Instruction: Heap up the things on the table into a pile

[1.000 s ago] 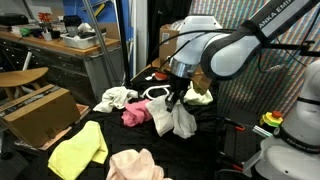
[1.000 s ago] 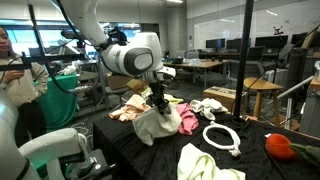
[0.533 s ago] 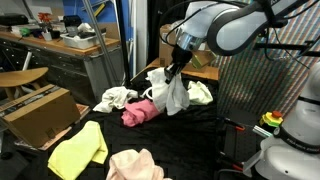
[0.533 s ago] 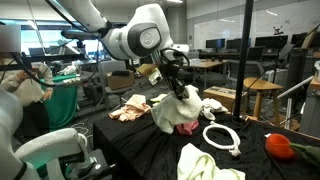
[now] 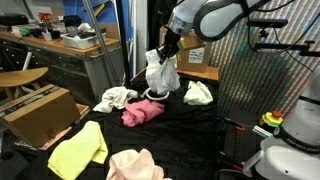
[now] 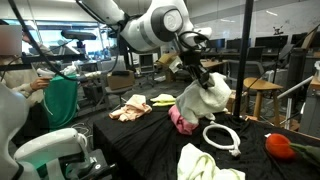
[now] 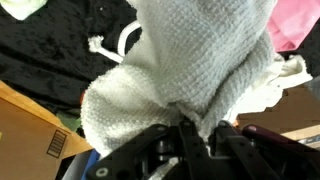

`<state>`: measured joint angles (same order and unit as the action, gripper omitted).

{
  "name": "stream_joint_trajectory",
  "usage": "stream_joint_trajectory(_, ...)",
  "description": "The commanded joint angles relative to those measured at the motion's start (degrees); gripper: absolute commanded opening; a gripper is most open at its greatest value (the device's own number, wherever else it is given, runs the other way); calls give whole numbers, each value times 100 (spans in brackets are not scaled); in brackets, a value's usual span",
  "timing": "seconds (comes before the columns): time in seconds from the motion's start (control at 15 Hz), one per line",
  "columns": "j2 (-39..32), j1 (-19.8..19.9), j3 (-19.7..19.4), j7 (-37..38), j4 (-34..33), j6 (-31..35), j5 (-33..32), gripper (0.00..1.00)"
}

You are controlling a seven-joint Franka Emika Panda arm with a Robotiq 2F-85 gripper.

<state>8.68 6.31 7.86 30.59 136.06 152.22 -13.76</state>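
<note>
My gripper should next move outward, still high above the table, and let go of the towel [image 6: 203, 100] over the white rope ring [image 6: 221, 138], because the towel's hanging end already reaches there.
My gripper [image 5: 168, 46] is shut on a white towel [image 5: 160, 76] and holds it hanging well above the black table. It shows in both exterior views, the gripper [image 6: 197, 68] over the towel [image 6: 203, 100], and it fills the wrist view [image 7: 190, 70] with the jaws [image 7: 197, 135] pinching its top. On the table lie a pink cloth [image 5: 141, 113], a white cloth [image 5: 114, 97], a pale green cloth [image 5: 198, 93], a yellow cloth [image 5: 78, 150], a light pink cloth [image 5: 135, 165] and a white rope ring [image 6: 220, 136].
The black table [image 5: 190, 135] has an edge near a cardboard box [image 5: 40, 112]. A red object [image 6: 279, 146] lies at a table corner. A person [image 6: 20, 70] stands beside a cluttered bench. A stool [image 6: 262, 92] stands behind the table.
My gripper has risen and moved toward the back of the table, lifting the white towel clear of the surface. The other cloths have not moved.
</note>
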Motion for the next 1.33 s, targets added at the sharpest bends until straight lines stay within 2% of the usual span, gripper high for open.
stream_joint_trajectory(0.0,-827,123,-148,475,-964,-161,-641,8)
stream_joint_trajectory(0.2,-1367,-75,-463,605,-1501,-292,-863,9)
stream_joint_trajectory(0.27,-1514,-145,-561,586,-1636,-337,-813,37)
stream_joint_trajectory(0.33,-1622,-217,-656,574,-1740,-363,-779,38)
stream_joint_trajectory(0.4,-1710,-286,-743,533,-1825,-414,-723,44)
stream_joint_trajectory(0.67,-1894,-540,-1011,475,-2004,-534,-663,75)
stream_joint_trajectory(0.87,-1900,-736,-1058,433,-2005,-629,-702,97)
stream_joint_trajectory(0.93,-1899,-805,-1041,415,-1999,-663,-718,100)
stream_joint_trajectory(1.27,-2109,-1279,-813,313,-2101,-910,-664,100)
